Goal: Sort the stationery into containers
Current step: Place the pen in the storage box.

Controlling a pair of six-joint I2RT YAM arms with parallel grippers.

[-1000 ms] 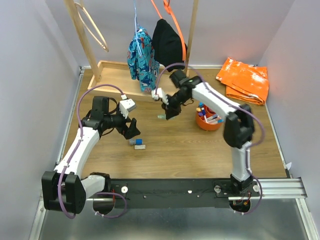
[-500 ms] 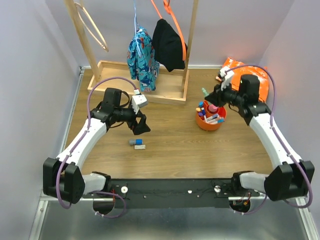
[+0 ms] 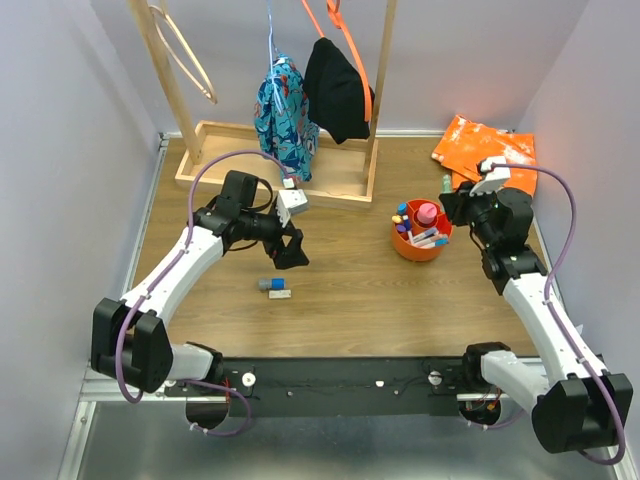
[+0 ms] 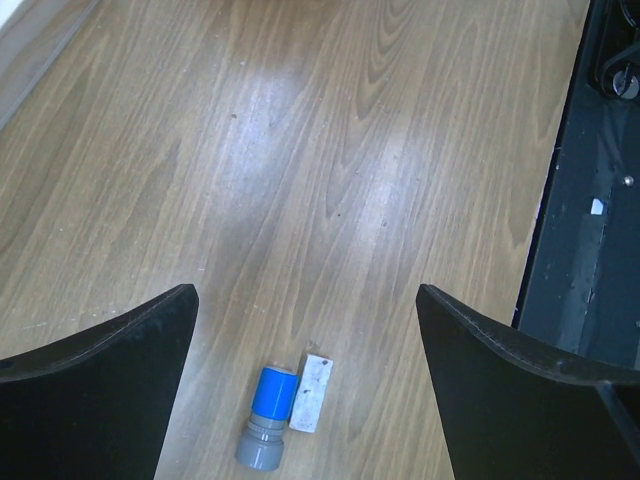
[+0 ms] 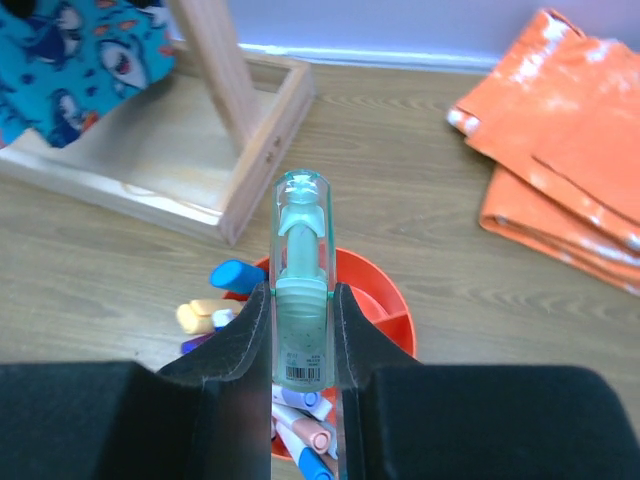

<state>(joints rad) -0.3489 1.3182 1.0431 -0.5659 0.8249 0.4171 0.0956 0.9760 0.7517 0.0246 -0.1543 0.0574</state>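
Note:
Pens and highlighters crowd some of the sections, so next I need to lower the mint-green piece with my right gripper into one of the orange cup's bare sections [image 3: 429, 213] [image 5: 367, 291].
My right gripper [image 5: 301, 300] is shut on a mint-green piece [image 5: 300, 235], a clear-cased stick held upright above the right side of the orange cup [image 5: 388, 291]. From above, that gripper [image 3: 449, 196] hangs just right of the cup [image 3: 405, 249], which holds several pens and highlighters [image 3: 421, 226]. A blue-and-grey cylinder [image 4: 264, 428] and a white block [image 4: 313, 391] lie side by side on the table. My left gripper [image 4: 305, 300] hovers open over them, a little to their far right in the top view [image 3: 291, 251].
A wooden rack base [image 3: 228, 136] with hanging clothes [image 3: 284, 108] stands at the back. An orange bag [image 3: 490, 155] lies at the back right, behind the right gripper. The black rail [image 3: 350, 376] runs along the near edge.
The right arm has swung from left of the cup to its right side, carrying the mint-green piece. The left gripper has drifted right, still open.

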